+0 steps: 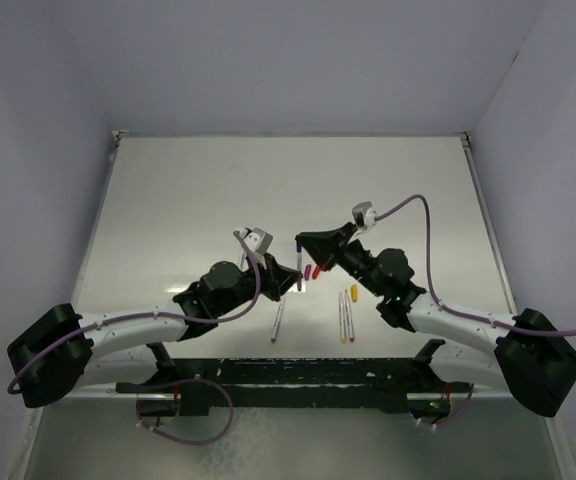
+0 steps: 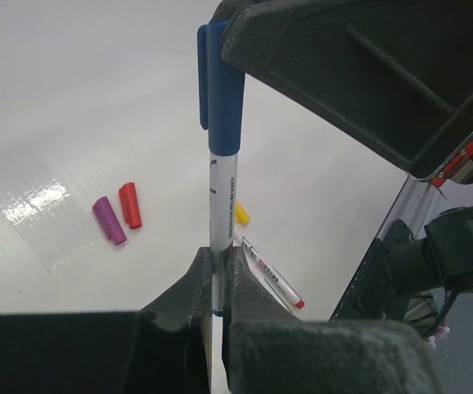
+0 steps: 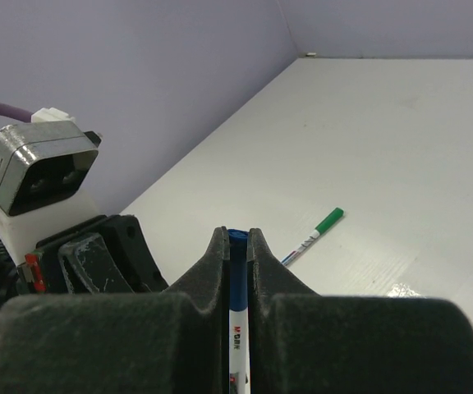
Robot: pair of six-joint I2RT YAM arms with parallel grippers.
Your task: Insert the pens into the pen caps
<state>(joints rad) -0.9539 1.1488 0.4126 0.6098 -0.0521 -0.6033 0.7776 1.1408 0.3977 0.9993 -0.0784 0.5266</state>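
Note:
The white pen's end is covered by the blue cap (image 2: 220,90), so my left gripper next needs to go down to the left in the top view, beside the green-capped pen, and let go.
A white pen (image 2: 222,193) is held between both grippers above the table, and a blue pen cap (image 2: 220,90) sits over its far end. My left gripper (image 2: 218,258) is shut on the pen's barrel. My right gripper (image 3: 236,238) is shut on the blue cap (image 3: 237,254). From above, this pen (image 1: 299,266) runs between the left gripper (image 1: 296,286) and the right gripper (image 1: 302,243). Loose on the table lie a magenta cap (image 2: 109,220), a red cap (image 2: 130,205) and a yellow cap (image 2: 241,214). A red-tipped pen (image 2: 273,279) lies uncapped beside them.
A pen wearing a green cap (image 3: 314,234) lies on the table beyond the right gripper. Two uncapped pens (image 1: 345,315) lie side by side near the front, and another pen (image 1: 278,320) lies to their left. The left wrist camera block (image 3: 39,164) is close to the right fingers.

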